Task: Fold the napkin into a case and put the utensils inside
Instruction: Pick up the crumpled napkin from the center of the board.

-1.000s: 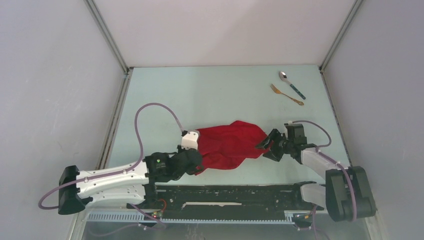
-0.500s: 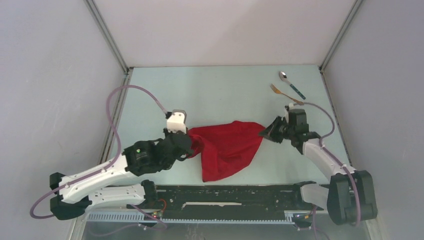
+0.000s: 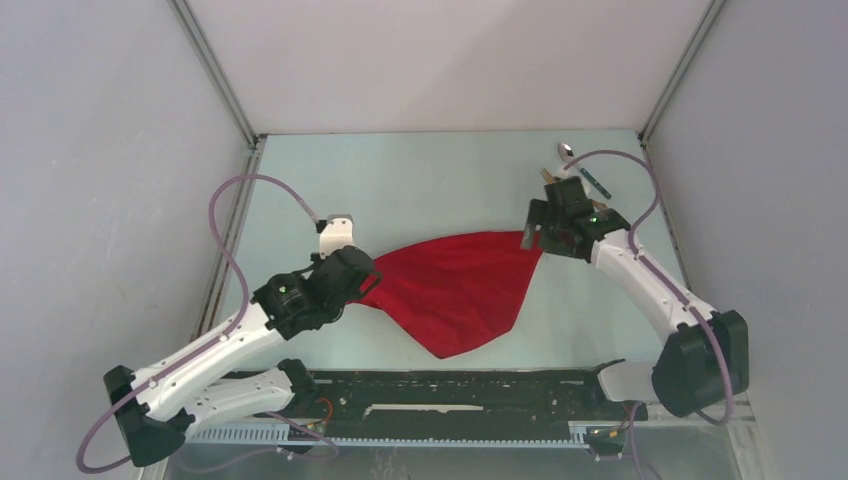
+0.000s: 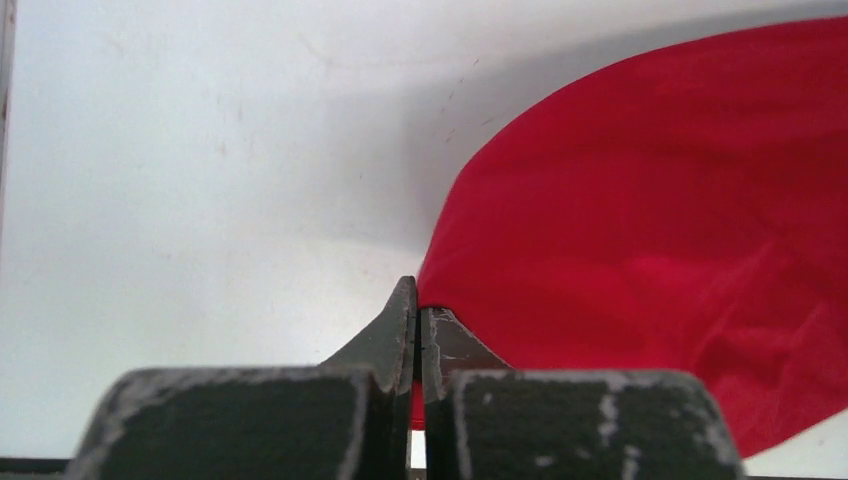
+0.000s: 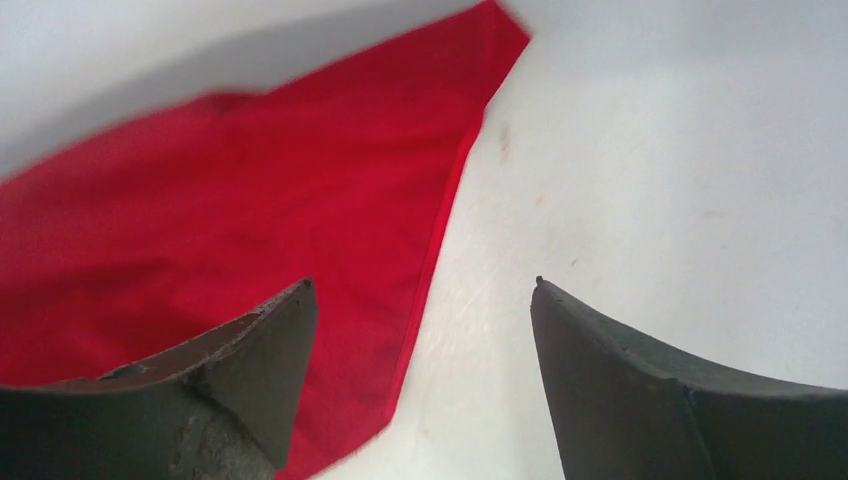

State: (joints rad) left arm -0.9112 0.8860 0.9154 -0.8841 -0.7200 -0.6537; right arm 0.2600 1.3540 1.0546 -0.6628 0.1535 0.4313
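The napkin's unheld near corner [image 3: 441,350] is back from my right gripper and to its left in the top view, so I will swing my gripper that way while turning it, and pinch the corner.
The red napkin [image 3: 460,285] lies stretched in a rough triangle across the table's middle, not as a folded case. My left gripper [image 3: 368,290] is shut on its left corner; in the left wrist view the jaws [image 4: 416,310] pinch the cloth [image 4: 650,200]. My right gripper [image 3: 530,240] is open and empty just above the napkin's right corner; in the right wrist view [image 5: 425,290] the cloth's hem [image 5: 250,200] runs between the fingers. The spoon [image 3: 598,184] lies at the far right, partly behind my right wrist. The fork is mostly hidden by that wrist.
Grey enclosure walls stand on the left, right and back of the table [image 3: 420,180]. A black rail [image 3: 460,390] runs along the near edge between the arm bases. Purple cables loop above both arms.
My left gripper has pulled the napkin's left corner further back and left, stretching the cloth out. My right gripper has moved away from me toward the utensils, let go of the right corner and opened.
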